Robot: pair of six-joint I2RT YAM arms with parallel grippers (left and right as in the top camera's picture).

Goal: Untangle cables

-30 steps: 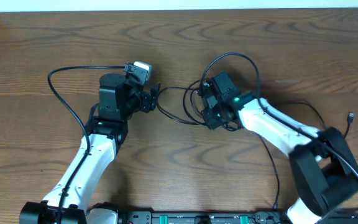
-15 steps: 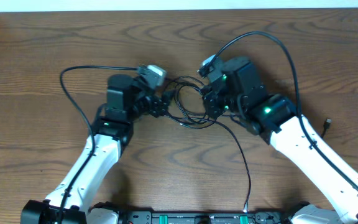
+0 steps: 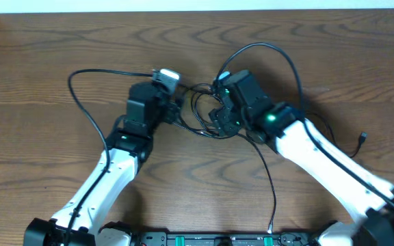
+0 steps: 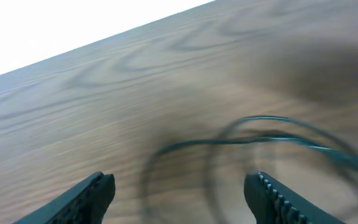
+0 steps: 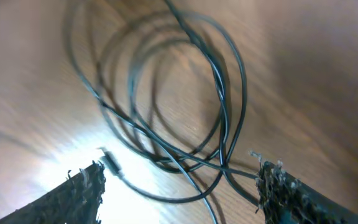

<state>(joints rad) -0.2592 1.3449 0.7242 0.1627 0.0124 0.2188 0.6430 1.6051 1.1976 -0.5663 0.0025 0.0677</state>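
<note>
The cables overlap below my right gripper's open fingers. I will lower it to the left in the overhead view onto the cables' crossing parts and close.
A bundle of thin black cables (image 3: 198,104) lies in overlapping loops on the wooden table between my two grippers. In the right wrist view the loops (image 5: 166,93) spread ahead of and between my fingers, with a small plug end (image 5: 110,163) near the left finger. My right gripper (image 3: 219,115) (image 5: 179,186) stands open over them, holding nothing. Just left of the tangle, my left gripper (image 3: 176,108) (image 4: 182,190) is open too, with blurred loops (image 4: 253,140) ahead of it. One strand (image 3: 272,191) trails to the front edge.
Thicker black wires arc from each arm, one at the left (image 3: 81,89) and one at the back right (image 3: 279,51). A loose plug end (image 3: 362,138) lies at the right. The table's back edge (image 3: 197,9) runs along the top.
Both grippers have closed in on each other a little and the cable still lies in loops between them. My right gripper, shut before, now stands open with the cable lying loose.
</note>
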